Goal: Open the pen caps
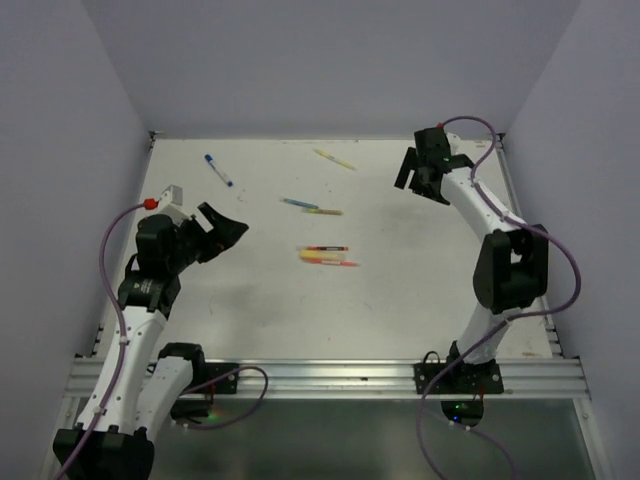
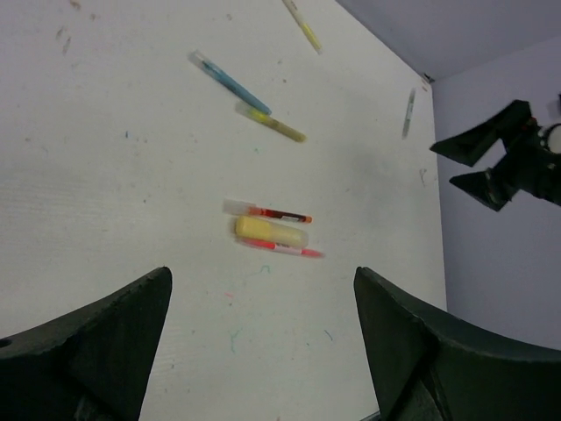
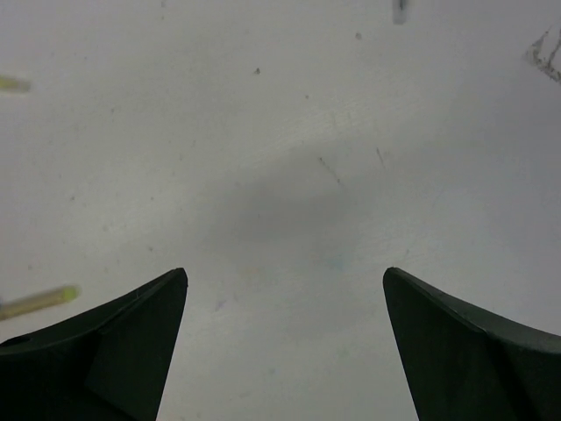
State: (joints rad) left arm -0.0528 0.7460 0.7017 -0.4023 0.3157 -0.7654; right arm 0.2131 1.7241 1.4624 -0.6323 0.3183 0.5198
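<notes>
The near end of the grey pen is below my right gripper and outward of it, and bare table shows between its fingers, so I will lower the gripper outward onto that end.
Several pens lie on the white table. A blue-and-white pen lies at the back left and a yellow pen at the back middle. A blue pen and a yellow-green pen lie end to end. A red pen, a thick yellow pen and a pink pen lie together at the centre. In the left wrist view they show ahead of the fingers, red, yellow and pink. The caps on the red, blue and yellow-green pens are pale. My left gripper is open and empty. My right gripper is open and empty above bare table.
A grey pen lies near the far right edge. Grey walls close the table on three sides. A metal rail runs along the near edge. A yellow pen end shows at the left of the right wrist view.
</notes>
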